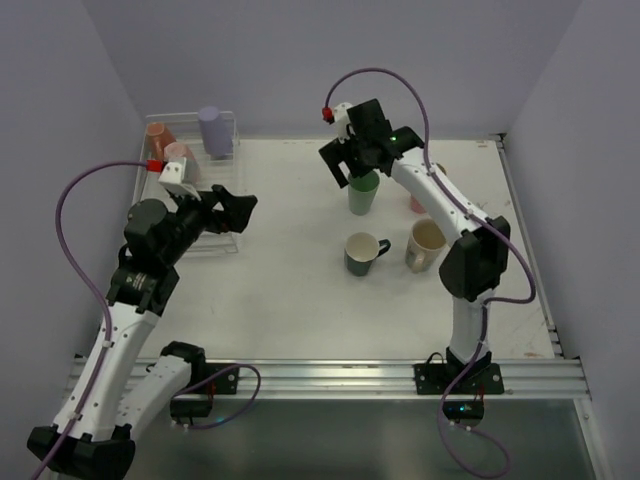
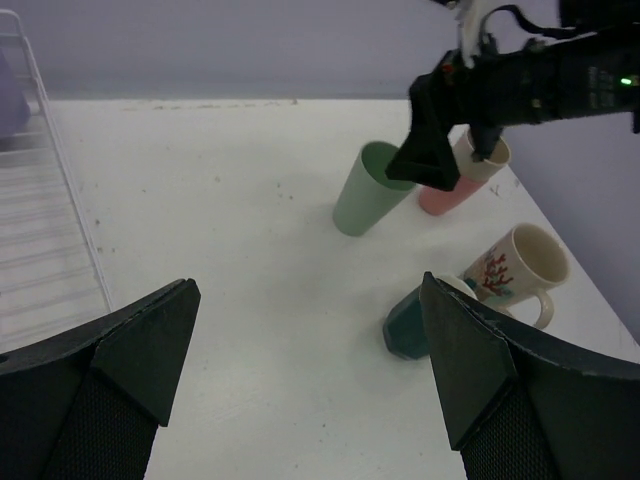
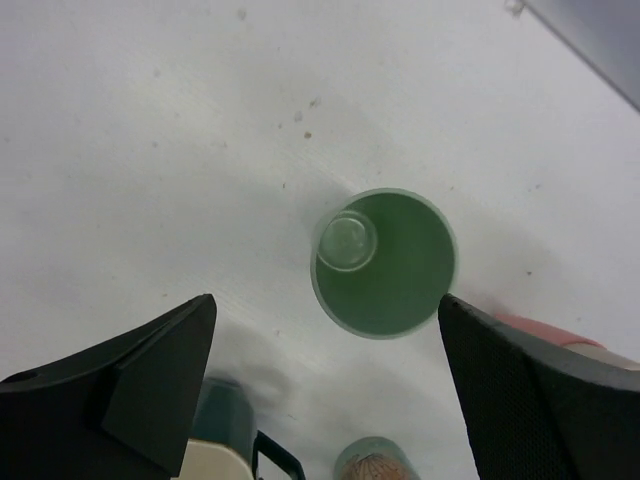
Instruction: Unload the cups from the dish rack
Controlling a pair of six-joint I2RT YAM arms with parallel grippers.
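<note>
The robot's left gripper has to swing outward next, turn from the open table to the rack (image 1: 222,243) and come down around the purple cup (image 1: 214,131), which is still standing in the rack.
The dish rack (image 1: 222,243) stands at the back left and holds a purple cup (image 1: 214,131), an orange one (image 1: 158,134) and a pink one (image 1: 181,158). My left gripper (image 1: 240,212) hovers open and empty by the rack's right edge (image 2: 62,180), facing the table (image 2: 310,350). On the table stand a green tumbler (image 1: 363,193) (image 3: 385,262), a dark green mug (image 1: 363,253) (image 2: 408,325), a cream mug (image 1: 426,245) (image 2: 515,265) and a pink cup (image 2: 445,195). My right gripper (image 1: 355,172) (image 3: 327,300) is open just above the upright green tumbler, not touching it.
Grey walls close in the table on three sides. The right arm's forearm (image 1: 440,195) passes over the pink cup and hides most of it in the top view. A metal rail (image 1: 330,378) runs along the near edge.
</note>
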